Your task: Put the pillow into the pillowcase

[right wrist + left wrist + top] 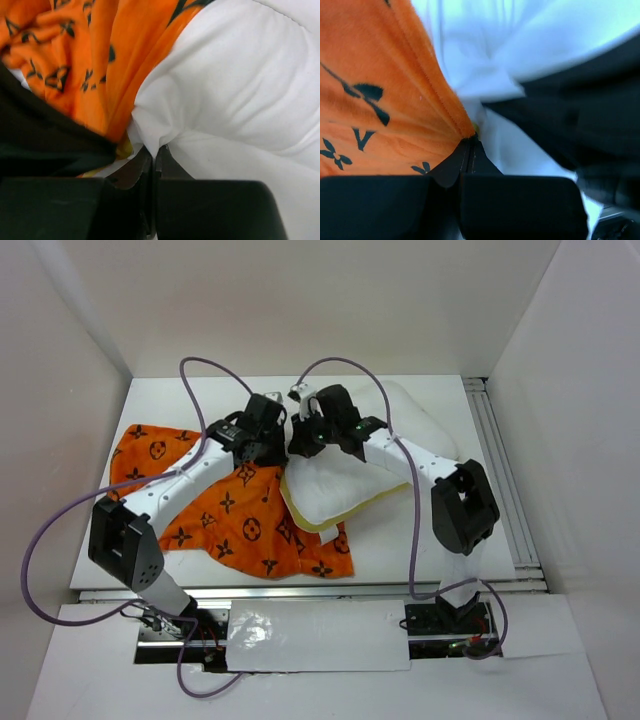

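I should next move my left gripper with the pillowcase's pinched hem up beside my right gripper and let go of it, because most of the white pillow is still outside.
The orange pillowcase with dark motifs lies spread on the left and middle of the table. The white pillow with a pale yellow seam lies over its right part, its left end raised. My left gripper is shut on the hem of the pillowcase, pinched at the fingertips. My right gripper is shut on a fold of the pillow, right beside the left one. The pillowcase hangs just left of that pinch.
White walls enclose the table on three sides. A metal rail runs along the right edge. Purple cables loop above both arms. A white sheet covers the front ledge between the arm bases.
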{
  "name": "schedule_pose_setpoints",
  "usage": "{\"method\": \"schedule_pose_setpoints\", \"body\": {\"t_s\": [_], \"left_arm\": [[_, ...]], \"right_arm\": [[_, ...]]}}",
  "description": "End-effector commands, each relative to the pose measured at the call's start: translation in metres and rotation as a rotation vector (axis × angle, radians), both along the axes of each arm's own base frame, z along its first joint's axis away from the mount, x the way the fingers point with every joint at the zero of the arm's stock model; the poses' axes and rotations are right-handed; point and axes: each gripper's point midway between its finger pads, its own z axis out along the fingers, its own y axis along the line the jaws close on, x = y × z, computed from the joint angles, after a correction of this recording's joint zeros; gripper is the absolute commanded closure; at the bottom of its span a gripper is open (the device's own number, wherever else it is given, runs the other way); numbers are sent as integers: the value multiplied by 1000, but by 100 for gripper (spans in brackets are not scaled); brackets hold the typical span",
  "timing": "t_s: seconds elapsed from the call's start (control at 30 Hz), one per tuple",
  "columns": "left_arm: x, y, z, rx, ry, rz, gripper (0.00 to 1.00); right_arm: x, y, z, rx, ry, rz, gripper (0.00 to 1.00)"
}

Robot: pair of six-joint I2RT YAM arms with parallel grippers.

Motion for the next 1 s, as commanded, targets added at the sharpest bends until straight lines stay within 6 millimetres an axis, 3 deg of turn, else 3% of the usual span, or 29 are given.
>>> {"method": "schedule_pose_setpoints", "body": {"t_s": [0.0, 0.13, 0.23, 0.33, 0.4, 0.43, 0.47, 0.53, 0.57, 0.6, 0.67, 0.73, 0.8, 0.83, 0.9, 0.93, 0.97], "left_arm": [[-21, -18, 14, -72, -2, -88, 100], [-28, -17, 15, -84, 3, -100, 100], [-33, -16, 24, -99, -9, -107, 100], [-37, -15, 31, -114, -22, -113, 100], [-40, -14, 33, -114, -22, -113, 100], [-41, -16, 33, -124, -16, -124, 100], [-41, -18, 38, -137, -21, -132, 100], [-47, -19, 38, -136, 0, -151, 100], [-48, -18, 41, -135, 2, -151, 100], [-48, -18, 40, -129, -2, -159, 100], [-54, -8, 36, -101, 1, -138, 100], [-63, -5, 19, -95, 49, -135, 100], [-65, -10, 23, -133, 42, -148, 100], [-71, -16, 27, -165, 50, -176, 100], [-74, -21, 34, -199, 46, -203, 100], [-75, -25, 47, -214, 15, -217, 100], [-75, -25, 47, -214, 15, -217, 100]], "right_arm": [[54, 16, 79, 338, -181, -127, 100], [64, 20, 74, 475, -222, -254, 100], [86, 19, 69, 539, -245, -390, 100], [82, 30, 57, 551, -252, -491, 100], [83, 22, 57, 628, -255, -636, 100], [74, 26, 48, 639, -236, -684, 100], [79, 18, 42, 643, -247, -767, 100], [91, 24, 60, 692, -244, -801, 100], [95, 27, 47, 653, -216, -821, 100], [97, 30, 56, 682, -203, -825, 100], [106, 24, 70, 744, -181, -842, 100], [103, 18, 68, 773, -160, -901, 100], [102, 5, 67, 797, -175, -1005, 100], [98, 5, 76, 824, -190, -1025, 100], [105, -1, 84, 856, -206, -1082, 100], [109, 4, 71, 820, -192, -1091, 100], [117, 3, 82, 859, -179, -1117, 100]]}}
